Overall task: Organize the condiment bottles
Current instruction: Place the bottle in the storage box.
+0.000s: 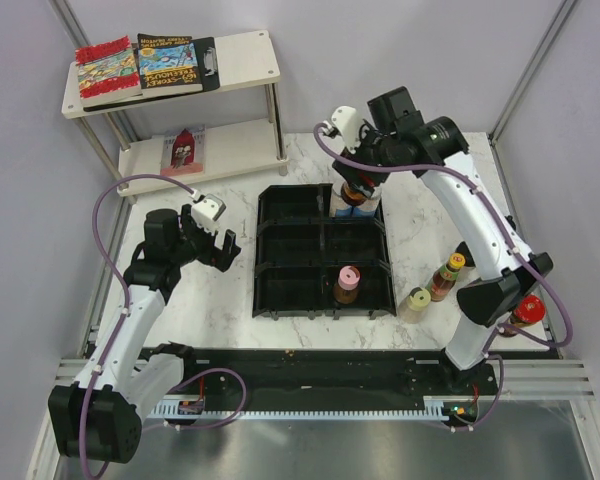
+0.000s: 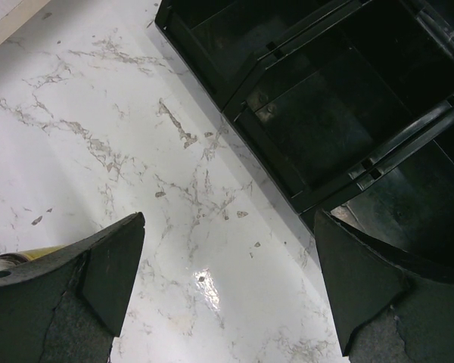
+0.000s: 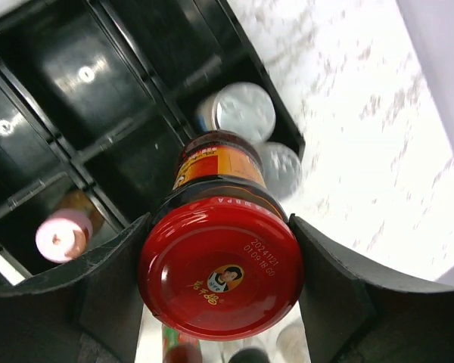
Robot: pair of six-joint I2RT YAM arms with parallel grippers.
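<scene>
My right gripper carries the jar across and down to release it next, since the empty far compartment [image 1: 292,204] [image 3: 165,34] lies below the gripper, to its left in the top view.
My right gripper [image 3: 221,280] is shut on a red-capped dark sauce jar [image 3: 221,276] and holds it over the far right compartment of the black tray [image 1: 270,245]; it shows in the top view too [image 1: 355,192]. Two silver-capped jars [image 3: 246,111] stand in that compartment. A pink-capped bottle [image 1: 347,284] stands in the near right compartment. On the table right of the tray stand a cream-capped bottle [image 1: 417,301], a yellow-capped bottle [image 1: 447,275] and a red-capped jar [image 1: 527,310]. My left gripper [image 2: 227,287] is open and empty over bare marble left of the tray.
A white two-level shelf [image 1: 245,55] with colourful books [image 1: 140,67] stands at the far left. The tray's left compartments [image 2: 318,113] hold nothing. A black rail [image 1: 310,365] runs along the near edge.
</scene>
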